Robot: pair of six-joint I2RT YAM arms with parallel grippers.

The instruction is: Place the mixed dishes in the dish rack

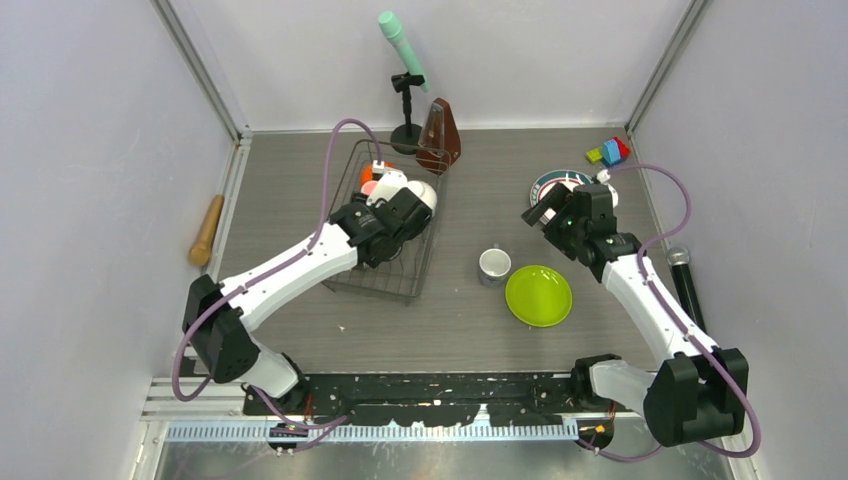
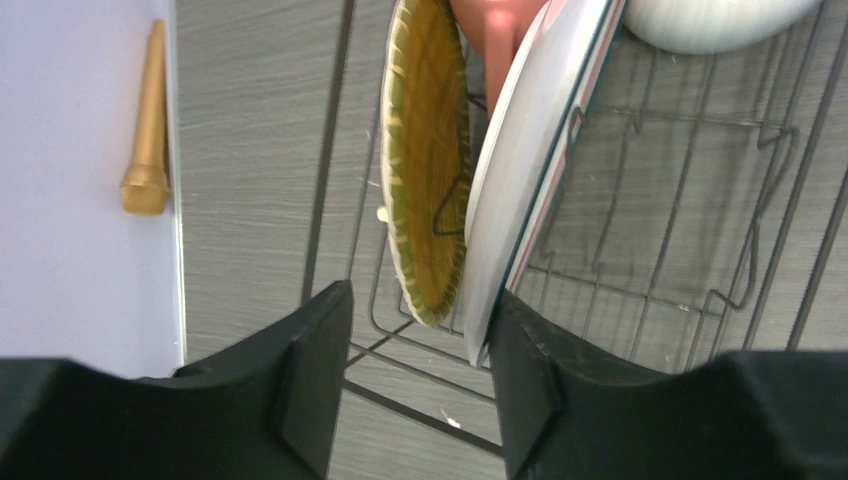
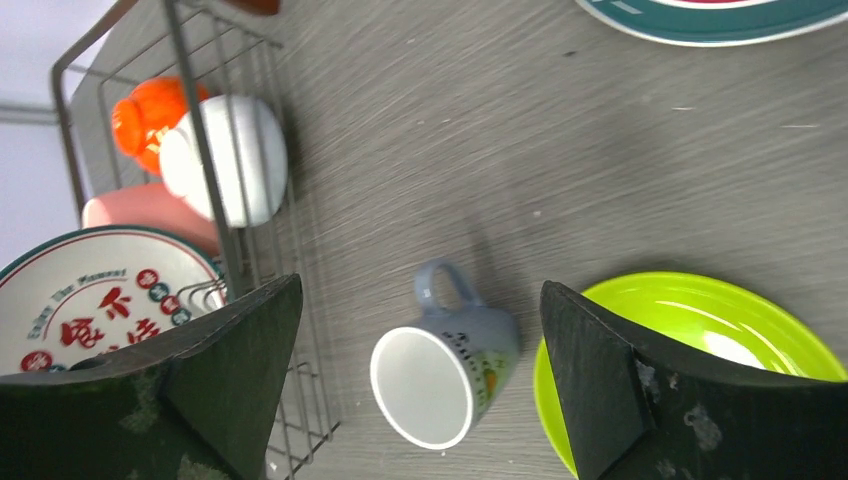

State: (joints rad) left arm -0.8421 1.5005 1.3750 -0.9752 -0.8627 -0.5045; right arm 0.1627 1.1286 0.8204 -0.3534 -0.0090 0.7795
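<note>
The teal-rimmed plate, still unracked, is below my right gripper, to its right in the top view, so next I go down that way onto the plate's near rim [image 3: 745, 26].
The dish rack [image 1: 400, 282] stands left of centre. Standing on edge in it are a tan woven plate [image 2: 425, 160] and a white plate [image 2: 515, 175]; a pink mug [image 2: 490, 40], a white bowl [image 2: 710, 20] and an orange bowl [image 3: 150, 115] lie behind them. My left gripper [image 2: 420, 390] is open over the rack, the plates' lower edges between its fingers, the white one beside the right finger [image 2: 525, 380]. My right gripper [image 3: 420, 400] hangs open above the small white cup [image 3: 445, 370]. The lime-green plate [image 1: 538, 295] lies beside the cup. A teal-rimmed plate [image 1: 552, 183] is partly hidden behind the right arm.
A brown metronome [image 1: 440, 137] and a mint microphone on a stand [image 1: 403, 45] are behind the rack. Toy blocks [image 1: 610, 152] sit at the far right. A gold stick-shaped object [image 1: 207, 230] lies by the left wall, a black microphone [image 1: 685, 280] by the right.
</note>
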